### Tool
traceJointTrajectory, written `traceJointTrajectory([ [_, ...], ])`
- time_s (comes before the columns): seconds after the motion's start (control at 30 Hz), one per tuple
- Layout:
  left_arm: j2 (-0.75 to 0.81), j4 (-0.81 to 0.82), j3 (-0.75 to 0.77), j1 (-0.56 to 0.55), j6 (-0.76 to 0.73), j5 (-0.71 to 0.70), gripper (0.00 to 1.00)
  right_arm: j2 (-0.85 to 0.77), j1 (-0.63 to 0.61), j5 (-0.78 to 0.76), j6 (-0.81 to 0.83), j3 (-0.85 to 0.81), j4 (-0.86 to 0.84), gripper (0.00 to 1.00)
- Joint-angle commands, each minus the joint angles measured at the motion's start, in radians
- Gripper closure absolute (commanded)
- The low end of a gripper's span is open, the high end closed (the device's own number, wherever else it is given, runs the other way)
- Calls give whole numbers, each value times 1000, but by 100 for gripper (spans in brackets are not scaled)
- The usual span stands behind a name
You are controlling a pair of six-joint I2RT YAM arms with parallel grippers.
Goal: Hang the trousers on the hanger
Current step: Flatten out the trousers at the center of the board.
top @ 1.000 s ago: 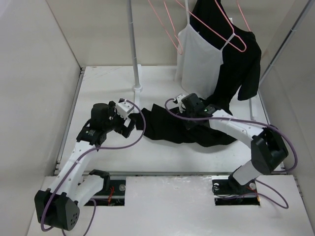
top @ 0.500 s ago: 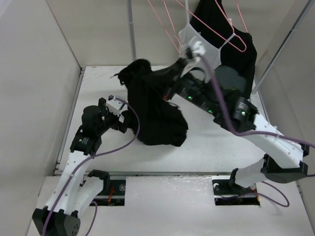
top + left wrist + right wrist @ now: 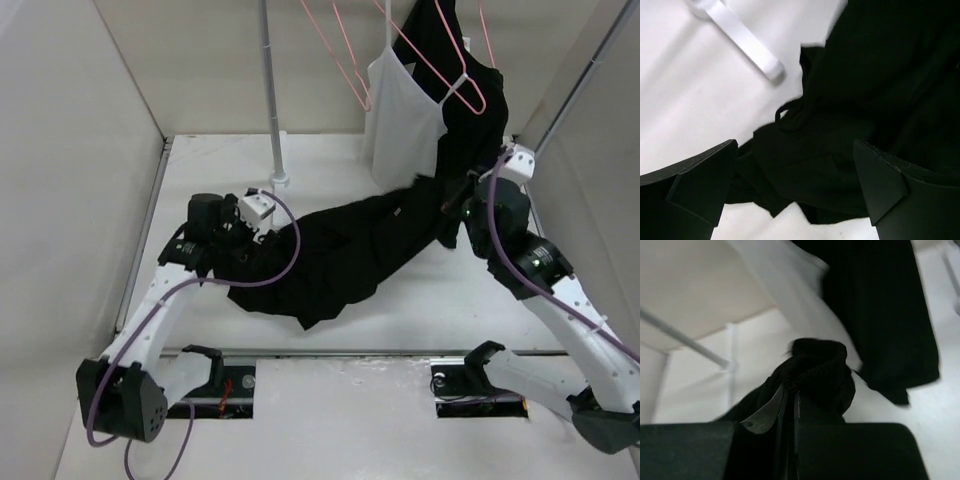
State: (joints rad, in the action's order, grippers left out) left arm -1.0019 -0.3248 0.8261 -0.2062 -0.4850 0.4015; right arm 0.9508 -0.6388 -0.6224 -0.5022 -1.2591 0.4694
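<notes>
My right gripper draws the trousers' gathered waistband to the right in the top view next and lowers to release it, as bare tabletop lies below the gripper.
The black trousers (image 3: 340,245) lie stretched across the table from the left gripper to the right one. My right gripper (image 3: 449,203) is shut on a bunched end of them, held up off the table; the right wrist view shows that bunch (image 3: 817,370) between the closed fingers of the gripper (image 3: 790,392). My left gripper (image 3: 257,246) is open just over the trousers' left end; in the left wrist view its fingers (image 3: 700,175) stand wide apart over the black fabric (image 3: 840,150). An empty pink hanger (image 3: 343,60) hangs at the back.
A white camisole (image 3: 400,120) and a black top (image 3: 480,130) hang on two other pink hangers (image 3: 450,75) at the back right, close to my right gripper. A white upright pole (image 3: 270,90) with its foot (image 3: 740,35) stands at the back centre. Walls close in left and right.
My right gripper lifted the trousers off the table, raised them high at the back, then swung down to the right, pulling them out long. The left gripper stayed by their left end.
</notes>
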Motion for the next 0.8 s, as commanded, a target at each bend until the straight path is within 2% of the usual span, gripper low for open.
traceJointTrajectory([
  [0.0,-87,-105,44,-21,-164,0,0,-17,167,83,-157,122,153,100],
  [0.07,-112,-96,19,-59,-233,-118,0,-44,276,163,-229,202,167,100],
  [0.23,-145,9,-111,-68,-362,-283,0,-181,402,176,-299,343,134,100],
  [0.43,-289,9,-131,-68,-434,-299,0,-175,435,187,-240,363,133,100],
  [0.53,-371,94,-150,-81,-405,-345,0,-175,435,187,-230,372,115,100],
  [0.57,-410,127,-150,-81,-394,-369,3,-175,444,187,-229,372,106,100],
  [0.6,-426,127,-140,-81,-370,-369,11,-175,444,187,-229,372,106,100],
  [0.63,-435,127,-128,-81,-357,-369,34,-185,444,196,-220,372,106,100],
  [0.7,-435,90,-88,-68,-348,-346,65,-185,462,222,-200,372,80,100],
  [0.73,-417,90,-76,-52,-316,-346,92,-185,462,237,-191,372,71,100],
  [0.77,-400,90,-59,-39,-304,-358,100,-173,462,253,-171,372,71,100],
])
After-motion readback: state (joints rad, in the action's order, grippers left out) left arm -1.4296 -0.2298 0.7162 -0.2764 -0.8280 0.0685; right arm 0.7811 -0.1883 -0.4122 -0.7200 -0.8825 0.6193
